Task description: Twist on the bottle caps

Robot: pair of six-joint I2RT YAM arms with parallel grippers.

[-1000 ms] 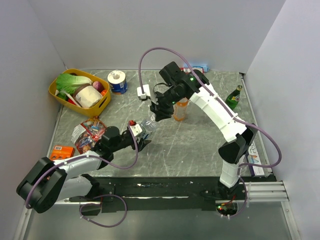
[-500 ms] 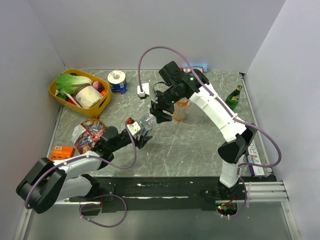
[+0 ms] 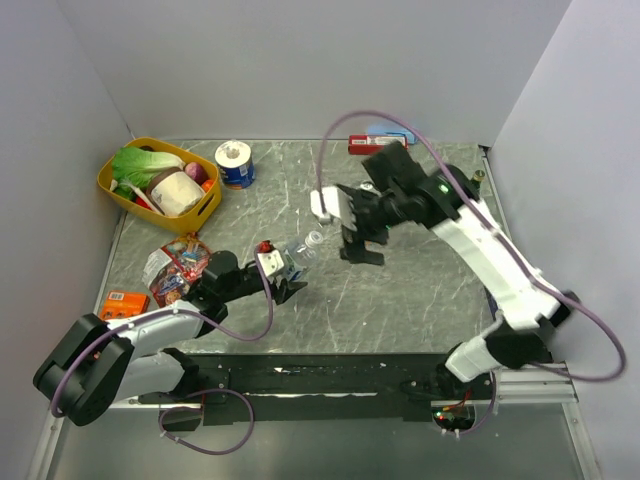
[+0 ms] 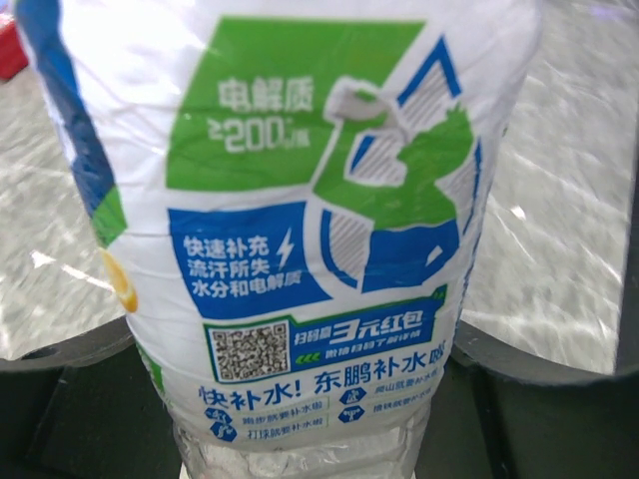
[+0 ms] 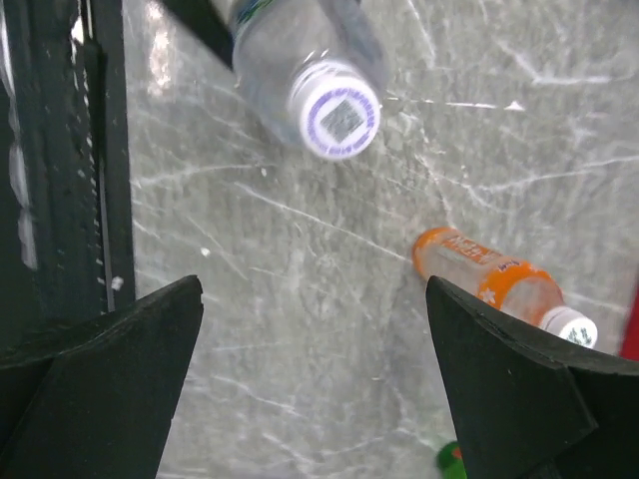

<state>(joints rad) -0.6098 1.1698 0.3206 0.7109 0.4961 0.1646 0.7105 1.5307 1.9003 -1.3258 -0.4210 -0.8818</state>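
My right gripper turns and shifts to the left in the top view onto the water bottle's white cap (image 3: pixel 315 238) (image 5: pixel 340 118) next, since only bare table lies between its open fingers.
My left gripper (image 3: pixel 283 272) is shut on the water bottle (image 4: pixel 300 200) around its blue, green and white label, holding it tilted with the neck toward the right arm. A white cap (image 5: pixel 334 112) sits on that bottle's (image 5: pixel 300 50) neck. My right gripper (image 5: pixel 315 282) hangs open and empty above bare table, a little off from that cap. In the top view it (image 3: pixel 360 248) is just right of the bottle's neck (image 3: pixel 314 240). The orange drink bottle (image 5: pixel 489 271) stands beyond, a white cap (image 5: pixel 573 326) on it. The right arm hides it in the top view.
A yellow basket (image 3: pixel 112 186) of groceries stands at the back left, a tissue roll (image 3: pixel 235 162) beside it. A snack bag (image 3: pixel 176 266) and an orange box (image 3: pixel 123 302) lie left of my left arm. A green glass bottle (image 5: pixel 451 457) stands at the right.
My right gripper has opened, let go of the water bottle's cap and pulled away to the right as the arm swung. My left gripper still holds the bottle in the same place.
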